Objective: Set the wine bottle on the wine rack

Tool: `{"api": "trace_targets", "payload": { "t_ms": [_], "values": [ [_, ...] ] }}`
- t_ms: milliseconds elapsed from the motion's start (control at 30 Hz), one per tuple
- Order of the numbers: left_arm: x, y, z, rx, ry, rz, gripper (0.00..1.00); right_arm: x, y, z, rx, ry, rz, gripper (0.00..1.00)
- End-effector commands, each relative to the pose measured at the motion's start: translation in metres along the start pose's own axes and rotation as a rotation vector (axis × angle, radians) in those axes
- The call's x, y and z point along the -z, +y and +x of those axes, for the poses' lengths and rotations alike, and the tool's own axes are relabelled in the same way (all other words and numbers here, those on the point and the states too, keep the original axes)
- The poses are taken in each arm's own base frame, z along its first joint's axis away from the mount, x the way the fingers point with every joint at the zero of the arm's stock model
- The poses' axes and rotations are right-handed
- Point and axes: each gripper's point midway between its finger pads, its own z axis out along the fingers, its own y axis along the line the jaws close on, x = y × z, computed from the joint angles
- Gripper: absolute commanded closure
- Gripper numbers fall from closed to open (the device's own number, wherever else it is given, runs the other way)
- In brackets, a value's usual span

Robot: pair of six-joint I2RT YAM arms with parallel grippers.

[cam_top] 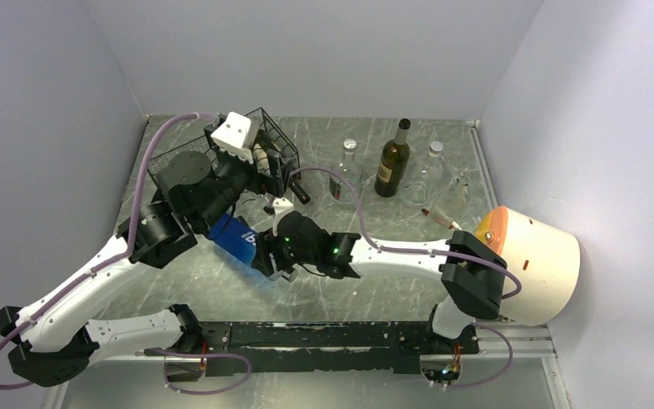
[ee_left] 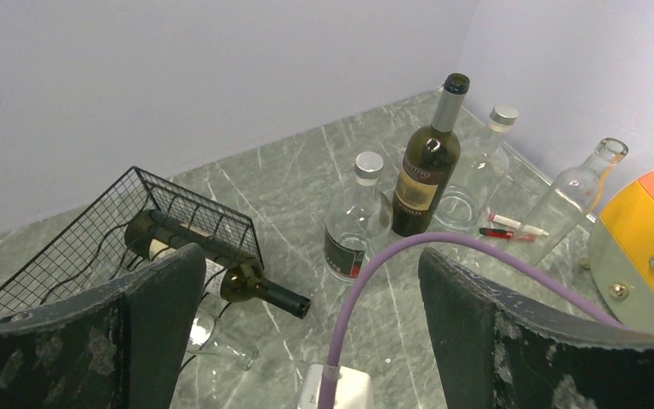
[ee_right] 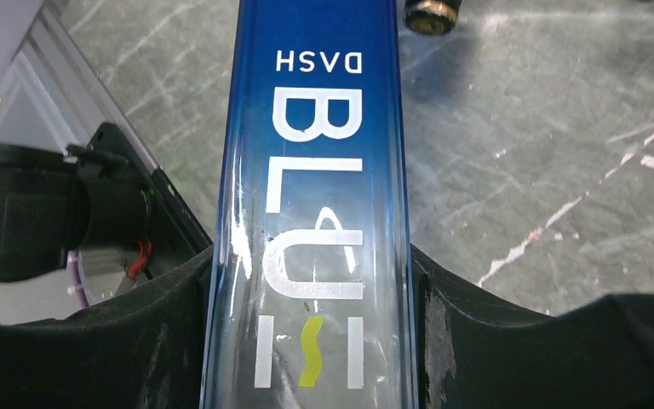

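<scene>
My right gripper should push outward and left in the top view toward the rack's empty end [cam_top: 163, 159] and release, as bottles lie at the rack's other end.
My right gripper [ee_right: 311, 290] is shut on a blue glass wine bottle [ee_right: 315, 170] printed with white letters; its body fills the gap between both fingers. From above, the blue bottle [cam_top: 234, 239] lies slanted low over the table, left of the right gripper [cam_top: 271, 256]. The black wire wine rack [cam_top: 174, 153] stands at the back left. On the rack [ee_left: 157, 200] lie a dark green bottle [ee_left: 260, 291] and a clear one [ee_left: 217, 339] at the bottom. My left gripper [ee_left: 311, 256] hangs open and empty beside the rack.
A dark wine bottle [cam_top: 393, 158] stands upright at the back, between a clear bottle [cam_top: 347, 170] and another clear one [cam_top: 433, 166]. One more clear bottle [ee_left: 575, 200] leans near the right wall. A cream and orange drum [cam_top: 536, 264] sits at the right. A purple cable [ee_left: 409, 251] arcs between the left fingers.
</scene>
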Motion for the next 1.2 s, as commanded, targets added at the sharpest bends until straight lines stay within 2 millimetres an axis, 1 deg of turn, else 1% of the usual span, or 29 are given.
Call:
{"api": "trace_targets", "payload": {
  "t_ms": [0,200,367,600,700,800,867,1000,1067,1133,1167],
  "values": [
    [0.011,0.003,-0.024,0.033,-0.042,-0.004,0.02,0.005,0.050,-0.102,-0.042,-0.347,-0.131,1.00],
    [0.014,0.004,-0.019,0.044,-0.038,-0.001,0.02,-0.018,0.050,-0.101,-0.033,-0.356,-0.101,1.00],
    [0.017,0.002,-0.018,0.050,-0.044,0.014,0.02,-0.027,0.055,-0.104,-0.019,-0.376,-0.103,1.00],
    [0.019,0.002,-0.019,0.044,-0.040,0.020,0.02,-0.038,0.060,-0.115,-0.016,-0.417,-0.102,1.00],
    [0.018,0.002,-0.017,0.041,-0.034,0.019,0.02,-0.044,0.058,-0.119,-0.023,-0.434,-0.083,1.00],
    [0.018,0.001,-0.017,0.042,-0.032,0.022,0.02,-0.055,0.052,-0.122,-0.030,-0.453,-0.046,1.00],
    [0.019,0.000,-0.021,0.041,-0.035,0.031,0.02,-0.062,0.047,-0.125,-0.038,-0.472,-0.022,1.00],
    [0.028,-0.006,-0.037,0.025,-0.038,0.079,0.02,-0.078,0.038,-0.129,-0.046,-0.508,0.045,1.00],
    [0.034,-0.007,-0.046,0.025,-0.047,0.101,0.02,-0.087,0.036,-0.133,-0.036,-0.525,0.060,1.00],
    [0.041,-0.007,-0.052,0.032,-0.059,0.110,0.02,-0.093,0.039,-0.138,-0.023,-0.544,0.058,1.00],
    [0.044,-0.006,-0.054,0.036,-0.065,0.112,0.02,-0.102,0.037,-0.133,-0.011,-0.535,0.066,1.00]
  ]
}}
